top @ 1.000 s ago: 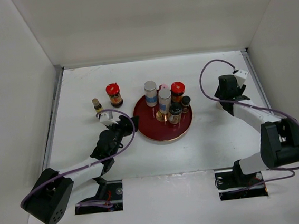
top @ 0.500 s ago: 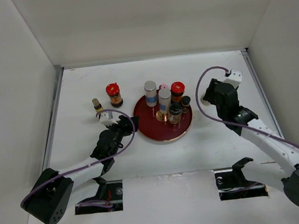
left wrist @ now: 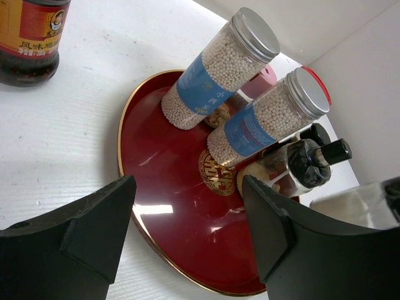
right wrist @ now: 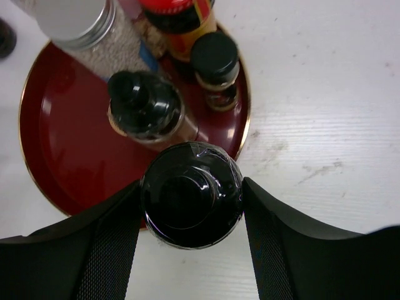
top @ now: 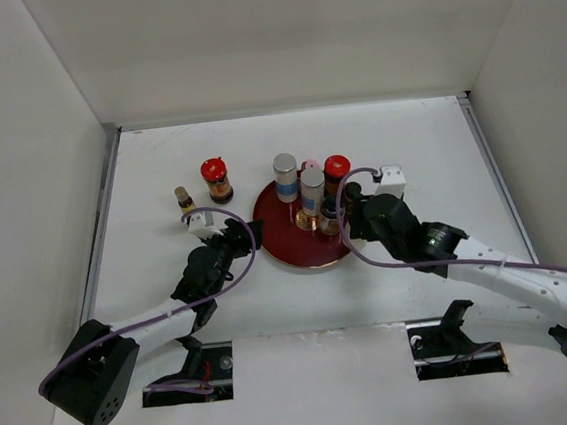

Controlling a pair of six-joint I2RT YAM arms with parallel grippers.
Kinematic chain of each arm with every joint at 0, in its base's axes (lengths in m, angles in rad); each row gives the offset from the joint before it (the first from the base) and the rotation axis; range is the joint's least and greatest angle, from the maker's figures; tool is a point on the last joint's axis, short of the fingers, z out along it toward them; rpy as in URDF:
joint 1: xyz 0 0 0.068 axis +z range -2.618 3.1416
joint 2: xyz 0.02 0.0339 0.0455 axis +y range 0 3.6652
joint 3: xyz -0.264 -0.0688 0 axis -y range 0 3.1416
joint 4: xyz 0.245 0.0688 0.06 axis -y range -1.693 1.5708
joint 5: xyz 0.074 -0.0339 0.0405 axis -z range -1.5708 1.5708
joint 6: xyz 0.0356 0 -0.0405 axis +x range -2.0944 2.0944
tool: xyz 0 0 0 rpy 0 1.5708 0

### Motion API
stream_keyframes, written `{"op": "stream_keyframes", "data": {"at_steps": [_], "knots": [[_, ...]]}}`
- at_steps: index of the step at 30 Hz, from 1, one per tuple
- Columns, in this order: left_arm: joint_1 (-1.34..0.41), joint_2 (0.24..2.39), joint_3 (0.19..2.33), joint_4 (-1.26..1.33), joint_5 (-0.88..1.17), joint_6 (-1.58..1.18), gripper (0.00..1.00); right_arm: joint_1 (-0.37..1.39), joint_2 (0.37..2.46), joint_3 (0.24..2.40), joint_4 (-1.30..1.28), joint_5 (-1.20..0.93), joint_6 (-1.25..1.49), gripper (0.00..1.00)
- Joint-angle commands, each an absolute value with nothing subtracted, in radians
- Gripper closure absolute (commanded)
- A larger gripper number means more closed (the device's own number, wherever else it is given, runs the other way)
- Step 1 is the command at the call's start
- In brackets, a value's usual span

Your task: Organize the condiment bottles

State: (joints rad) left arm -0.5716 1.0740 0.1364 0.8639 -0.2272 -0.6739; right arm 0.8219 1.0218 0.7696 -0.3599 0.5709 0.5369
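Observation:
I will move my right gripper to the left in the top view next, lower the black-capped bottle and release it, as the plate's bare near part is below it there.
A dark red plate (top: 286, 237) holds two silver-capped blue-labelled cylinders (top: 285, 177), a pink-capped bottle (top: 309, 164), a red-lidded brown jar (top: 336, 170) and black-capped bottles (right wrist: 145, 106). My right gripper (top: 349, 214) is shut on a black-capped bottle (right wrist: 190, 187) over the plate's near right rim (right wrist: 245, 119). Whether that bottle stands or hangs I cannot tell. My left gripper (top: 234, 235) is open and empty at the plate's left edge; its fingers (left wrist: 81, 231) frame the plate (left wrist: 169, 181). A second red-lidded jar (top: 216, 178) and a tiny bottle (top: 184, 199) stand left of the plate.
White walls close the table on the left, back and right. A metal strip (top: 103, 220) runs along the left edge. The right arm (top: 490, 268) lies across the table's near right part.
My right arm has swung left from the table's right side to the plate's right edge. The left arm and the bottles on the left have not moved.

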Motion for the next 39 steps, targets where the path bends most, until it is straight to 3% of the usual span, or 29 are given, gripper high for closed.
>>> {"op": "stream_keyframes", "data": {"at_steps": [1, 21, 33, 36, 39], "knots": [[-0.573, 1.059, 0.169, 0.919, -0.222, -0.678, 0.32, 0.858, 1.032, 0.822, -0.316, 0.575, 0.589, 0.54], [-0.573, 1.022, 0.163, 0.904, -0.227, -0.675, 0.32, 0.984, 1.235, 0.742, 0.159, 0.551, 0.592, 0.54], [-0.564, 1.037, 0.164, 0.904, -0.229, -0.667, 0.32, 1.021, 1.362, 0.75, 0.187, 0.64, 0.509, 0.53], [-0.558, 1.042, 0.166, 0.904, -0.236, -0.657, 0.32, 1.032, 1.385, 0.755, 0.192, 0.65, 0.486, 0.48], [-0.555, 1.026, 0.166, 0.896, -0.25, -0.635, 0.33, 1.045, 1.39, 0.758, 0.195, 0.652, 0.479, 0.32]]}}
